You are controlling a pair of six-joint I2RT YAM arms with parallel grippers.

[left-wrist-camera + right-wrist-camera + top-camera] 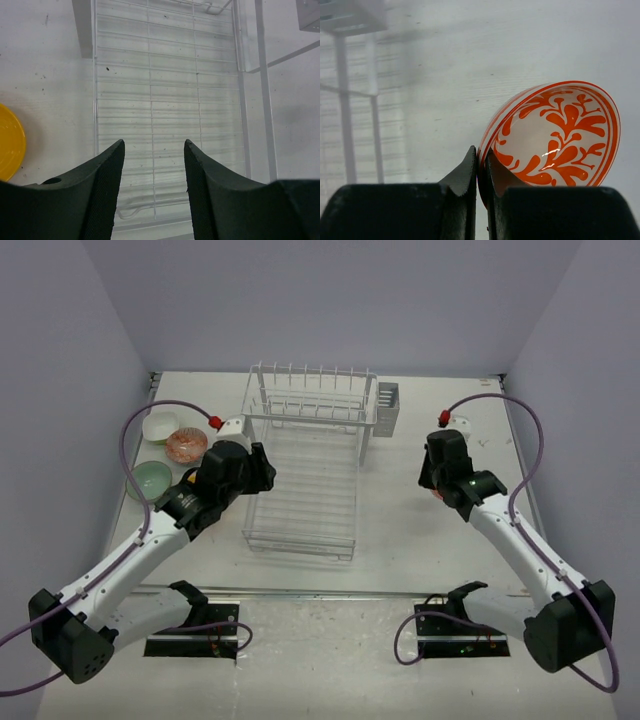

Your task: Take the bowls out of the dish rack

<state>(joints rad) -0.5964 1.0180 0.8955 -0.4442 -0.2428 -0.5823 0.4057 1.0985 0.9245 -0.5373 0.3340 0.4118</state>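
My right gripper will next move away from the rack toward the wall. It will then lower the white bowl onto the table, where the table is bare.
The white wire dish rack (305,455) stands mid-table, with no bowl showing in it. My left gripper (264,468) is open and empty at the rack's left edge. In the left wrist view it (153,142) hovers over the rack's flat lower tray (170,95). My right gripper (436,488) is right of the rack, above the table. It (482,150) is shut on the rim of the white bowl with an orange-red pattern (560,135), held tilted on edge. An orange-yellow bowl (7,142) lies on the table left of the rack.
A pale bowl (160,426), a reddish patterned bowl (186,445) and a mint green bowl (152,478) sit at the table's left side. The grey cutlery holder (388,405) hangs on the rack's back right corner. Walls close in the table.
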